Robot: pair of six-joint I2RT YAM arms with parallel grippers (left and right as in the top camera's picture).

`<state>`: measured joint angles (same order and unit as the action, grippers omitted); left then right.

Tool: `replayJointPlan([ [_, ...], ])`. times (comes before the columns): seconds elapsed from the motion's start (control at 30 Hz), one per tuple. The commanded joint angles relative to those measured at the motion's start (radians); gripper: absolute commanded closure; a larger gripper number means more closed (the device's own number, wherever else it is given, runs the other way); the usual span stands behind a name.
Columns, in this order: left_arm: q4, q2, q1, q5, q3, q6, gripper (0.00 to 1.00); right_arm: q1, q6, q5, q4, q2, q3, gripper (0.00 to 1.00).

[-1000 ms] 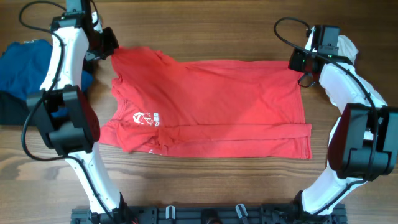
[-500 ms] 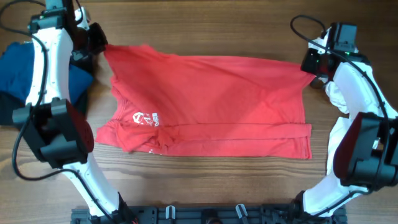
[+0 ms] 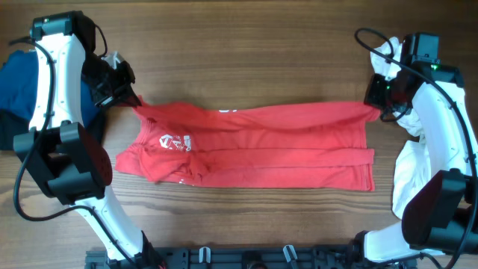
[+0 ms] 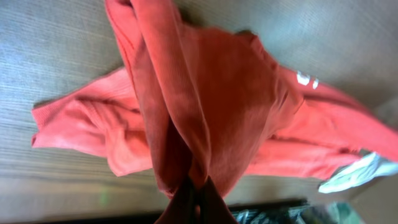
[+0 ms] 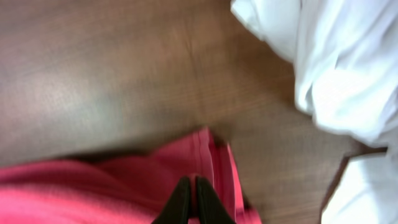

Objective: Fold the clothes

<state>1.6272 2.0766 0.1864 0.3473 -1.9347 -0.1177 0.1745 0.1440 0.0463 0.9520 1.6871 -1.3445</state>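
Observation:
My right gripper is above and forward of the shirt's near layer [image 3: 363, 158], which lies flat by the white garment. I will bring the shirt's edge back down onto that layer and release.
A red T-shirt [image 3: 254, 146] with white lettering [image 3: 176, 142] lies across the middle of the table, its far edge folded toward the near hem. My left gripper [image 3: 134, 101] is shut on the shirt's far left corner. My right gripper [image 3: 371, 108] is shut on the far right corner. Red cloth [image 4: 186, 112] bunches and hangs from the shut left jaws [image 4: 196, 186] in the left wrist view. In the right wrist view the shut jaws [image 5: 193, 186] pinch the red hem [image 5: 214, 168].
A blue garment [image 3: 19, 82] over a black one [image 3: 9, 131] lies at the far left edge. A white garment [image 3: 409, 161] lies at the right, under the right arm, and fills the right side [image 5: 336, 68] of the right wrist view. A dark rail [image 3: 246, 258] runs along the near edge.
Both grippers have carried the shirt's far edge toward the near hem, so the red shirt now shows as a narrower band. The grips are unchanged.

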Motion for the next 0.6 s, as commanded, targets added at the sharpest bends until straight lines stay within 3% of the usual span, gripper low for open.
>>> replayJointPlan([
  [0.0,0.058,-0.027,0.01,0.017,0.009,0.093,0.96,0.01,-0.014,0.01,0.091,-0.021,-0.017,0.95],
  [0.5,0.045,-0.254,0.021,-0.034,0.254,0.08,0.96,0.01,-0.04,-0.027,0.367,-0.021,-0.006,0.95],
  [0.57,0.018,-0.291,0.02,-0.041,0.308,0.058,0.96,0.01,0.01,-0.108,0.366,-0.021,0.025,0.96],
])
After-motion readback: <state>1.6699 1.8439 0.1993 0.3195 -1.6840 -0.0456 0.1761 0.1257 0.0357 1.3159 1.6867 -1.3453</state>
